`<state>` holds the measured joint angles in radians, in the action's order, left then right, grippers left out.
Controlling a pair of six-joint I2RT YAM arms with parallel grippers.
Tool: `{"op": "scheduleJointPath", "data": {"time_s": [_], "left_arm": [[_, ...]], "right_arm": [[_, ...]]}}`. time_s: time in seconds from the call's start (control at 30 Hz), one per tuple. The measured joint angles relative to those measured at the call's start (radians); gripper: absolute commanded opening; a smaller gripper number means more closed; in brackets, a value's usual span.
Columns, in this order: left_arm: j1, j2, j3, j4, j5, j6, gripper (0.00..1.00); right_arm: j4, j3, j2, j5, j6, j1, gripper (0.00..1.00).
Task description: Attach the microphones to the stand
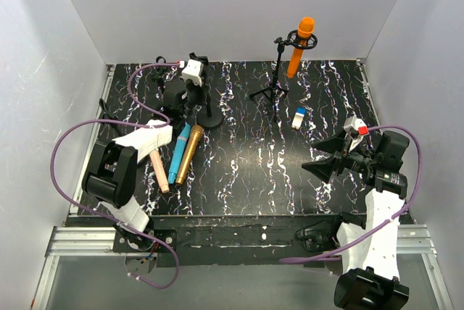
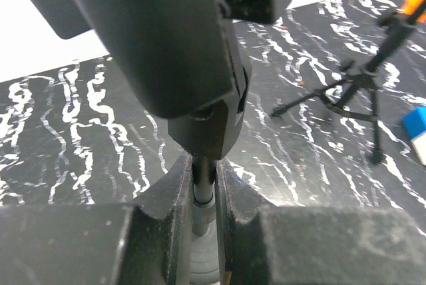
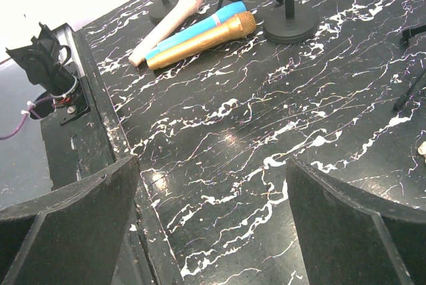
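Note:
My left gripper will next move the stand it is holding across and back onto open table, to the gripper's right in the top view, and release it clear of the microphones.
An orange microphone [image 1: 301, 45] sits clipped in a black tripod stand [image 1: 274, 87] at the back. Pink-beige [image 1: 158, 169], light blue [image 1: 178, 152] and gold [image 1: 190, 152] microphones lie side by side on the left of the table. They also show in the right wrist view: pink-beige [image 3: 166, 25], blue [image 3: 196, 28], gold [image 3: 203, 38]. My left gripper [image 1: 190, 98] is shut on the thin black pole [image 2: 203, 182] of a round-base stand [image 1: 209, 119]. My right gripper [image 1: 322, 159] is open and empty, low over the table at the right.
A small blue-and-white block [image 1: 301, 116] lies right of the tripod; it also shows in the left wrist view [image 2: 416, 132]. White walls enclose the table on three sides. A purple cable loops off the left arm.

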<state>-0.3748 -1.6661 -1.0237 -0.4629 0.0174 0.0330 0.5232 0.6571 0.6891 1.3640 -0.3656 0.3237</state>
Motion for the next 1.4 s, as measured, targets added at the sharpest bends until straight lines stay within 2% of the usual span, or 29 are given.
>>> {"op": "scheduleJointPath", "data": {"time_s": [0.27, 0.37, 0.53, 0.77, 1.17, 1.2, 1.3, 1.4], "left_arm": [[-0.043, 0.047, 0.008, 0.050, 0.201, 0.042, 0.00], [-0.107, 0.097, 0.028, 0.082, 0.252, 0.035, 0.00], [-0.280, 0.192, 0.063, 0.118, 0.310, 0.000, 0.00], [-0.469, 0.206, 0.086, 0.113, 0.341, -0.055, 0.00], [-0.568, 0.163, 0.132, 0.069, 0.328, -0.136, 0.00], [-0.570, 0.163, 0.134, 0.063, 0.326, -0.138, 0.01], [-0.574, 0.165, 0.148, 0.042, 0.314, -0.138, 0.20], [-0.577, 0.174, 0.160, 0.035, 0.300, -0.139, 0.34]], "right_arm": [[0.000, 0.000, 0.000, 0.000, 0.000, 0.000, 0.97], [0.000, 0.000, 0.000, 0.000, 0.000, 0.000, 0.97], [0.000, 0.000, 0.000, 0.000, 0.000, 0.000, 0.97], [0.000, 0.000, 0.000, 0.000, 0.000, 0.000, 0.97], [0.000, 0.000, 0.000, 0.000, 0.000, 0.000, 0.97], [0.000, 0.000, 0.000, 0.000, 0.000, 0.000, 0.97], [0.000, 0.000, 0.000, 0.000, 0.000, 0.000, 0.97], [0.000, 0.000, 0.000, 0.000, -0.001, 0.000, 0.97]]}}
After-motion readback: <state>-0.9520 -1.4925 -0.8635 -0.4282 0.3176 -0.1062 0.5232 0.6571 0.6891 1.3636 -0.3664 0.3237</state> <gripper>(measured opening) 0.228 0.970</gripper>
